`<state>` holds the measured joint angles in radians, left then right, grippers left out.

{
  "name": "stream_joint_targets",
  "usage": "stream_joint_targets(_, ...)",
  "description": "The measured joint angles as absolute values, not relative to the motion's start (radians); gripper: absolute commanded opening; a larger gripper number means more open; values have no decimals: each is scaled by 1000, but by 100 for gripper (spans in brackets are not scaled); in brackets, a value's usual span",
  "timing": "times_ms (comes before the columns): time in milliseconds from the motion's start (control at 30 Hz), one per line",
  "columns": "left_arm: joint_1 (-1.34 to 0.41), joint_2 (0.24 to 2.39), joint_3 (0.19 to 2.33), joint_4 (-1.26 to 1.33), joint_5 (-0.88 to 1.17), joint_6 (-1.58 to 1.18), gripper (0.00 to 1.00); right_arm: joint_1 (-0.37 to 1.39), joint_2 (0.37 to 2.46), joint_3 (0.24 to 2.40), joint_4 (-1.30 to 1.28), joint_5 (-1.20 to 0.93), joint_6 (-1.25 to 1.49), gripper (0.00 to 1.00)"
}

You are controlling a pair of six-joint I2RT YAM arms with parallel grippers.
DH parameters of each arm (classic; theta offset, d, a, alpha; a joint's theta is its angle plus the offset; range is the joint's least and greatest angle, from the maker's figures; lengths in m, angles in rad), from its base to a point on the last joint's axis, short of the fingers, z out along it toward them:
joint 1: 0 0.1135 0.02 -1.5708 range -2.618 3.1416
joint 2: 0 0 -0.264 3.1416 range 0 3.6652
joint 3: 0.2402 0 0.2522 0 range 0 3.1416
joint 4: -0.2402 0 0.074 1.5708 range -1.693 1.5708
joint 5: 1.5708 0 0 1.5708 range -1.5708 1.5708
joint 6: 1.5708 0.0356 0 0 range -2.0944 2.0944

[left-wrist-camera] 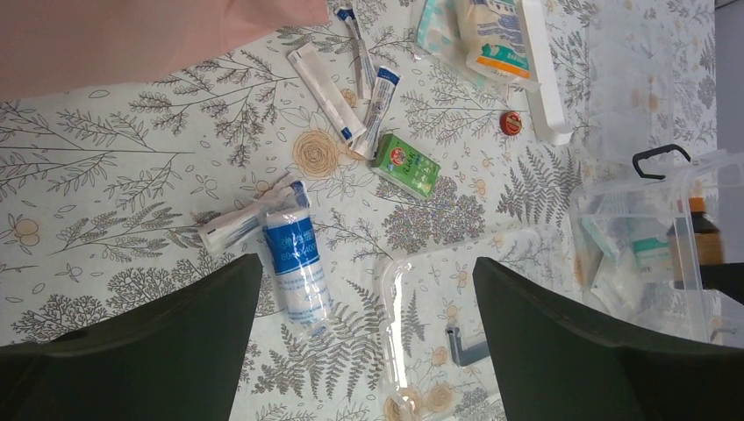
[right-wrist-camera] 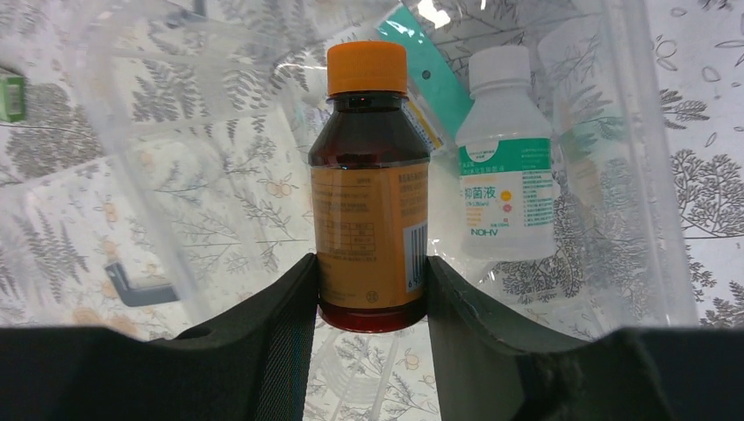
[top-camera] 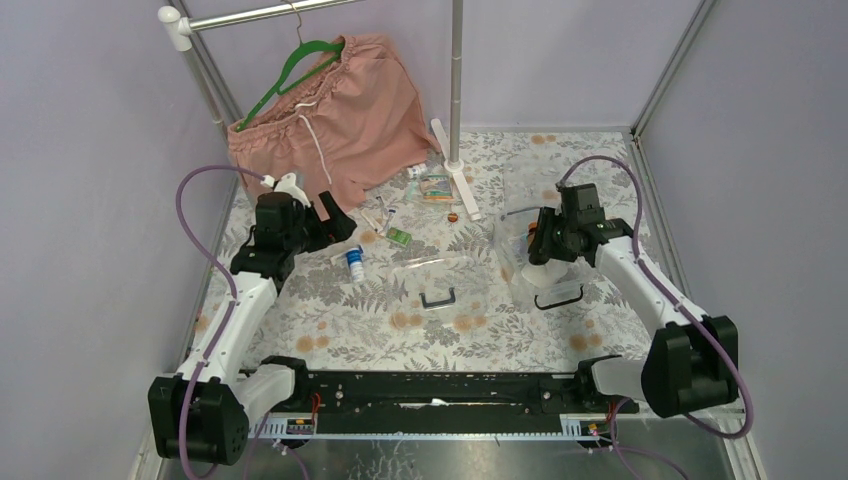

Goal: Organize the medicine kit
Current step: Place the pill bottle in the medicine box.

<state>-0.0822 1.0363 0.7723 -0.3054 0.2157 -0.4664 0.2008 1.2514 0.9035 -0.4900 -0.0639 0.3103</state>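
Note:
My right gripper should next lower the brown bottle into the open space beside the white bottle in the kit box (top-camera: 520, 272) and let go of it, because that space is below the gripper.
The clear kit box (top-camera: 520, 272) stands open at the right. It also shows in the right wrist view (right-wrist-camera: 654, 175), with a white bottle (right-wrist-camera: 506, 175) and a teal sachet (right-wrist-camera: 432, 74) lying in it. My right gripper (right-wrist-camera: 370, 289) is shut on a brown bottle with an orange cap (right-wrist-camera: 368, 193), held within the box walls. In the top view that gripper (top-camera: 537, 247) is over the box. The clear lid (left-wrist-camera: 456, 289) with a black handle (top-camera: 438, 297) lies flat at mid-table. My left gripper (left-wrist-camera: 367, 285) is open and empty above a blue bandage roll (left-wrist-camera: 296, 263).
A green carton (left-wrist-camera: 404, 165), long sachets (left-wrist-camera: 326, 81), flat packets (left-wrist-camera: 478, 35) and a small orange cap (left-wrist-camera: 511, 123) lie on the floral cloth. Pink shorts (top-camera: 335, 115) hang on a rack, whose white foot (top-camera: 462, 180) rests at the back.

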Motion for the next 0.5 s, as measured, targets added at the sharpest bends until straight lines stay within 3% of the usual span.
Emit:
stream_joint_targets(67,-82,1036,772,-306,221,-467,99,201,1292,903,-490,-64,310,33)
stream_joint_targets(367,-70,1036,772,-305,229,-470,99,201,1402,918,-527,-41,297,58)
stream_joint_targets(500,-64,1036,772,-305,229,-471,99,201,1403,951,-548,-11,286,62)
